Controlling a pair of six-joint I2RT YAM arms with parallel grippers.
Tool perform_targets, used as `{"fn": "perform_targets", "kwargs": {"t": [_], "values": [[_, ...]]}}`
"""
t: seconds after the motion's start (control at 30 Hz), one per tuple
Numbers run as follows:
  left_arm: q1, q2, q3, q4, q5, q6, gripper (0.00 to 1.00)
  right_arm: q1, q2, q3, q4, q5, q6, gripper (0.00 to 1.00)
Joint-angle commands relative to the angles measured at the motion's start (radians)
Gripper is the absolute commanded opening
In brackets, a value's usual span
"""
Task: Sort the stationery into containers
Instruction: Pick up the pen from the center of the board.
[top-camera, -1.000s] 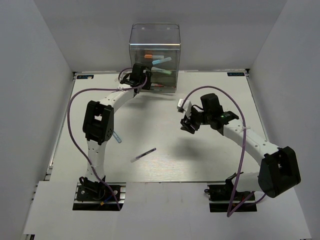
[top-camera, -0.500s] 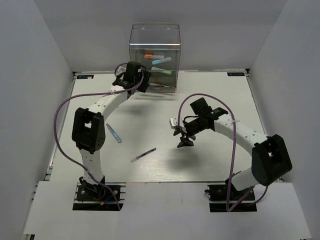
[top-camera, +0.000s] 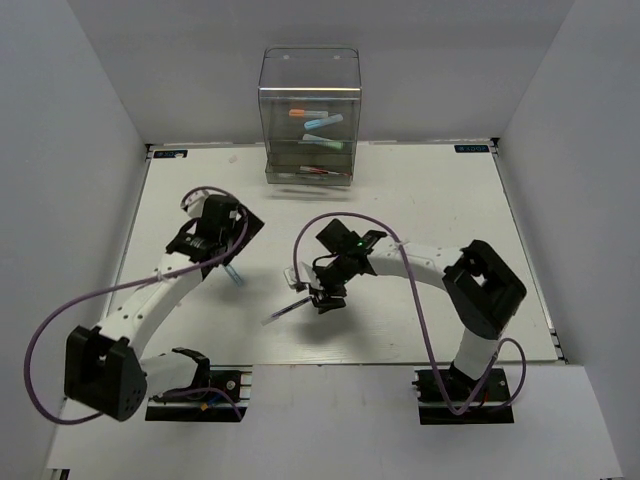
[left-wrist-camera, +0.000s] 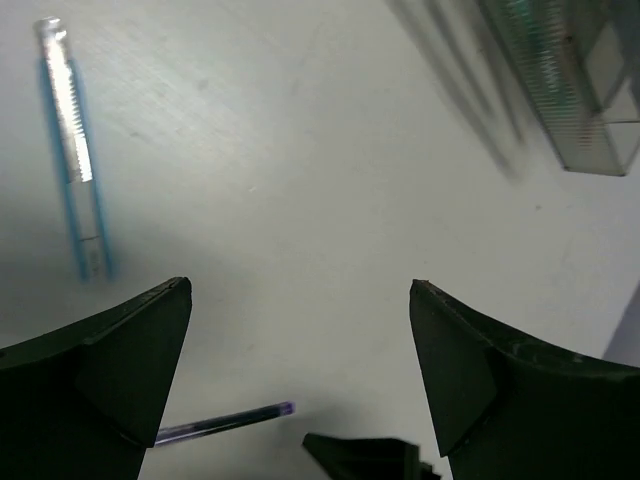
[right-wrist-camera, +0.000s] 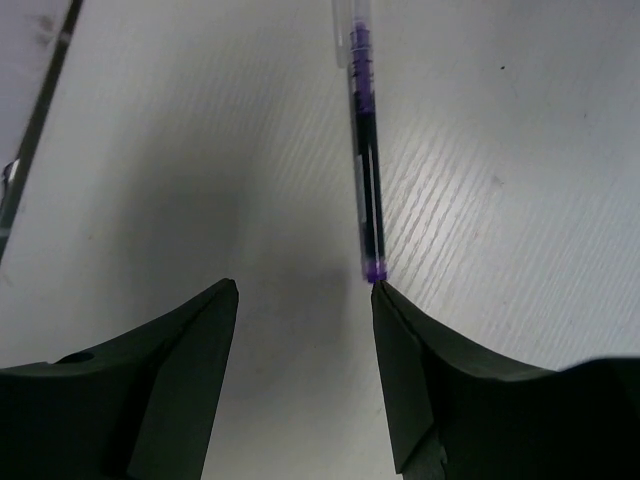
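The purple pen is outside the right gripper's gap, so the gripper should next go down and to the left in the top view, onto the purple pen's dark body (top-camera: 299, 303) (right-wrist-camera: 371, 222) near the pen's end.
A thin purple pen (top-camera: 283, 310) lies on the white table, and a thin blue pen (top-camera: 232, 272) lies to its left. My right gripper (top-camera: 318, 300) hangs open just over the purple pen's right end. In the right wrist view that pen (right-wrist-camera: 365, 160) lies ahead and its purple end meets my right fingertip (right-wrist-camera: 385, 300), outside the gap of the gripper (right-wrist-camera: 305, 285). My left gripper (top-camera: 235, 245) is wide open with nothing between its jaws, beside the blue pen (left-wrist-camera: 70, 150). The clear box of containers (top-camera: 310, 115) stands at the back and holds several markers and pens.
White walls close in the table on the left, back and right. Purple cables loop from both arms, one arching over the table (top-camera: 330, 220) behind my right gripper. The box's lower drawer (left-wrist-camera: 570, 90) shows at the top right of the left wrist view.
My left arm has pulled back from the box to the near left and its gripper has opened wide. My right gripper has moved left and down to the purple pen.
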Motion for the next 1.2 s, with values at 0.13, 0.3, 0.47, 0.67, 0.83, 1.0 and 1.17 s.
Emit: {"fn": "perform_targets", "kwargs": {"t": [0.13,0.3,0.47,0.67,0.83,1.0,1.17], "values": [[0.013,-0.232,-0.094,-0.154,-0.087,0.049,1.0,0.063,0.119,0.135,0.082,0.115,0.091,0.61],[0.013,-0.307,-0.146,-0.207,-0.09,0.039,1.0,0.094,0.188,0.167,0.079,0.146,0.099,0.59],[0.013,-0.375,-0.204,-0.226,-0.072,-0.009,1.0,0.113,0.231,0.179,0.064,0.164,0.101,0.5],[0.013,-0.422,-0.215,-0.257,-0.081,-0.027,1.0,0.122,0.223,0.143,0.052,0.201,0.092,0.19],[0.013,-0.445,-0.233,-0.266,-0.081,-0.046,1.0,0.113,0.142,0.081,0.045,0.277,0.082,0.0],[0.013,-0.487,-0.264,-0.275,-0.081,-0.075,1.0,0.062,0.05,0.09,0.105,0.497,0.096,0.0],[0.013,-0.527,-0.298,-0.284,-0.072,-0.096,1.0,-0.062,-0.017,0.166,0.117,0.555,0.052,0.0]]}}
